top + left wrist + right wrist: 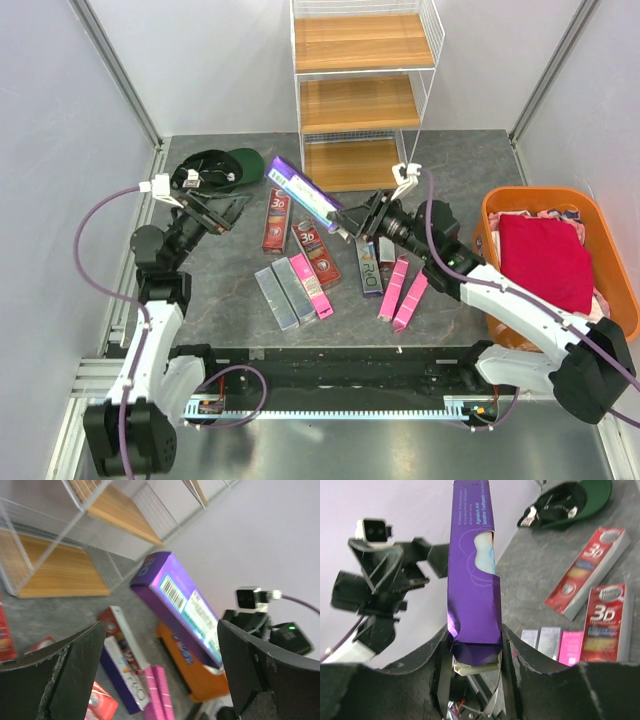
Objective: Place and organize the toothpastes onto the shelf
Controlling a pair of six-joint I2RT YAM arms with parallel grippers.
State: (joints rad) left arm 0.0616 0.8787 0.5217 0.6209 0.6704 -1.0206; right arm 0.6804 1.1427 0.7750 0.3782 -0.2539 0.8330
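Observation:
The right gripper lifts up and outward next, lays the carton along the board's end nearest the green cap and releases it. The shelf's top board is bare.
My right gripper (pixel 347 217) is shut on one end of a purple toothpaste carton (pixel 303 191), held in the air above the table and pointing to the back left. In the right wrist view the carton (pixel 472 565) sits pinched between both fingers (pixel 474 650). My left gripper (pixel 226 211) stands open just left of the carton's free end, touching nothing; its wrist view shows the carton (pixel 186 607) beyond its spread fingers (pixel 75 672). Red (pixel 276 220), silver (pixel 277 298), pink (pixel 311 285) and purple (pixel 369 266) cartons lie flat on the table. The white wire shelf (pixel 360 100) stands at the back, its boards bare.
A green cap (pixel 226 167) lies at the back left, behind my left gripper. An orange basket (pixel 530 194) holding a red cloth (pixel 545 260) stands at the right edge. Two pink cartons (pixel 402 294) lie side by side under my right arm.

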